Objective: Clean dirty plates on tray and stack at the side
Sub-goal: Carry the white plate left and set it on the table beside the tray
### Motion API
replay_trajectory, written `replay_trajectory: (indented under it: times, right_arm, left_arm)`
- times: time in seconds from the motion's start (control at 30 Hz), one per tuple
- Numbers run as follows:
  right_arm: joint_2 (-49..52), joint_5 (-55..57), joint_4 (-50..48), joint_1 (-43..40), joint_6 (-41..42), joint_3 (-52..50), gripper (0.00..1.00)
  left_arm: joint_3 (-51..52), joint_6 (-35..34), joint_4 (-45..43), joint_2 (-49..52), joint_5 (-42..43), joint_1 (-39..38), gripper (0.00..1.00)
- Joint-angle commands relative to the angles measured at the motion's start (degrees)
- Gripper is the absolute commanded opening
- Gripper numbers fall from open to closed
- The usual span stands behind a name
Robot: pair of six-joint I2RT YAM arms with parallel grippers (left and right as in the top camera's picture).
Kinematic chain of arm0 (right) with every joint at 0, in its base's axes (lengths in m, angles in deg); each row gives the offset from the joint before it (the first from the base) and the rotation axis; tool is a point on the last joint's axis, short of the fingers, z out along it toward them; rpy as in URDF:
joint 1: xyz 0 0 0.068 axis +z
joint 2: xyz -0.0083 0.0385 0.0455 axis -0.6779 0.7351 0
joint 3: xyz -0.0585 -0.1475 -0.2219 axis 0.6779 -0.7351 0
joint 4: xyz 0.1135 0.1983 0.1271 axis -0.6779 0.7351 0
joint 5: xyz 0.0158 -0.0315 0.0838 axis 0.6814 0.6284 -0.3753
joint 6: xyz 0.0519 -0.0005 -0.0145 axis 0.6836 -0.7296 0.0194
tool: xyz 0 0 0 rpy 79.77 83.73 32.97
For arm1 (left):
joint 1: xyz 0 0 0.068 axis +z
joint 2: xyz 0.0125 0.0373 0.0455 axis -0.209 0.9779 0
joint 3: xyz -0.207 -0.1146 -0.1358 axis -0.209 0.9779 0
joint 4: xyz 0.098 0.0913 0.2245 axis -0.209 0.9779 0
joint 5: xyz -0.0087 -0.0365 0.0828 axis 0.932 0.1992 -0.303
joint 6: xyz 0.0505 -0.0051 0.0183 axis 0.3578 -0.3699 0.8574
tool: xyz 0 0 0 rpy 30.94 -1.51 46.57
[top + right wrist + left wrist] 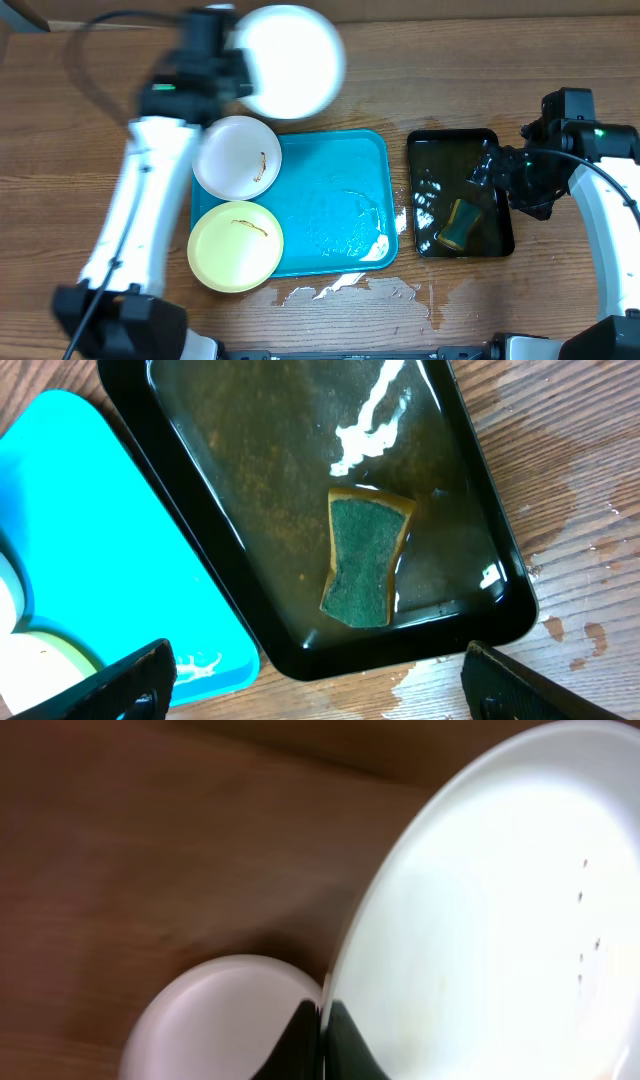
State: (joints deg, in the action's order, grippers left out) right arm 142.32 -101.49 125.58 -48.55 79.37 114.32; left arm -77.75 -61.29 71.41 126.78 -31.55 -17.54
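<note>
The plate in my left gripper should go to the left in the overhead view, back and down onto the wood (pixel 118 132) beside the smeared white plate, since that spot is empty.
My left gripper (pixel 243 76) is shut on the rim of a white plate (pixel 291 60), holding it blurred above the wood behind the tray; the left wrist view shows the plate (pixel 500 910) pinched between the jaws of that gripper (pixel 322 1042). A second white plate (pixel 237 156) with a dark smear rests over the turquoise tray's (pixel 335 200) left rim. A pale yellow plate (pixel 236 245), also smeared, lies at the tray's front left corner. My right gripper (pixel 482 172) hangs open and empty over a sponge (pixel 365 558).
The green-and-yellow sponge (pixel 460 223) lies in a black tray (pixel 460 140) of dark water, right of the turquoise tray (pixel 100 530). Foam and water patches (pixel 350 288) wet the wood in front of both trays. Foam streaks sit on the turquoise tray's right side.
</note>
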Motion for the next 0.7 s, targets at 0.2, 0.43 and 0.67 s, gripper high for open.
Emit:
replay_trajectory:
  times: [0.2,0.43,0.67]
  right_arm:
    - [-0.9,-1.5,-0.6,0.1,-0.2,1.4,0.95]
    - [-0.9,-1.5,-0.5,0.1,-0.3,1.4,0.96]
    - [-0.9,-1.5,-0.6,0.1,-0.3,1.4,1.0]
  left_arm:
    - [0.0,-4.6,13.5,1.5,7.5,27.8,0.04]
    - [2.7,-3.9,14.4,7.1,6.8,37.0,0.04]
    - [5.9,-3.0,12.9,14.7,2.1,39.2,0.04]
